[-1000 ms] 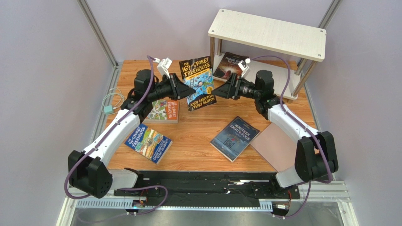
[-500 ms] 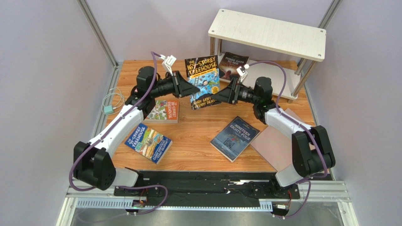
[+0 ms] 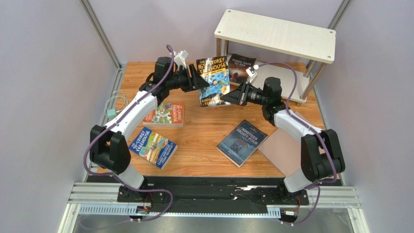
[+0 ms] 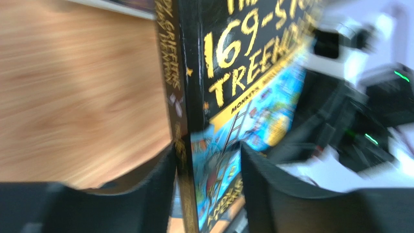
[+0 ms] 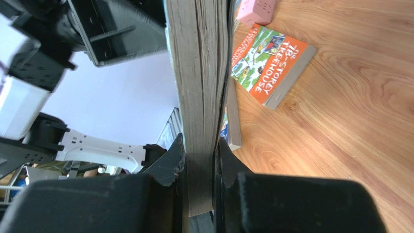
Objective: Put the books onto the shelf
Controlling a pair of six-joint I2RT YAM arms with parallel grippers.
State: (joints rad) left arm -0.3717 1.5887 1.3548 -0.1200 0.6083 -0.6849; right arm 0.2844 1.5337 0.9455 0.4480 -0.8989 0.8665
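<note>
My right gripper moves outward into the shelf point(image 3: 277, 34) next, lowers its book onto the dark brown book point(image 3: 240, 65) and releases it, since that one lies farther outward.
The black-and-blue "169-Storey Treehouse" book point(image 3: 214, 80) hangs upright in the air in front of the shelf point(image 3: 277, 34), between my two grippers. My right gripper point(image 3: 230, 97) is shut on its page edge point(image 5: 197, 73), both fingers pressed against the block of pages. My left gripper point(image 3: 198, 80) stands open around the spine point(image 4: 182, 121). The spine lies against one finger and a gap shows between the cover point(image 4: 243, 73) and the other. A dark brown book point(image 3: 240, 65) lies flat on the shelf's lower board.
On the wooden table lie an orange Treehouse book point(image 3: 167, 115), a blue Treehouse book point(image 3: 153, 147) and a dark blue book point(image 3: 242, 141). A brown cardboard sheet point(image 3: 286, 150) lies at the right. A small plug with a cable point(image 3: 112, 112) sits at the left edge.
The held book has moved slightly right towards the shelf. My right gripper has closed on its page edge, and my left gripper's jaws have opened off the cover.
</note>
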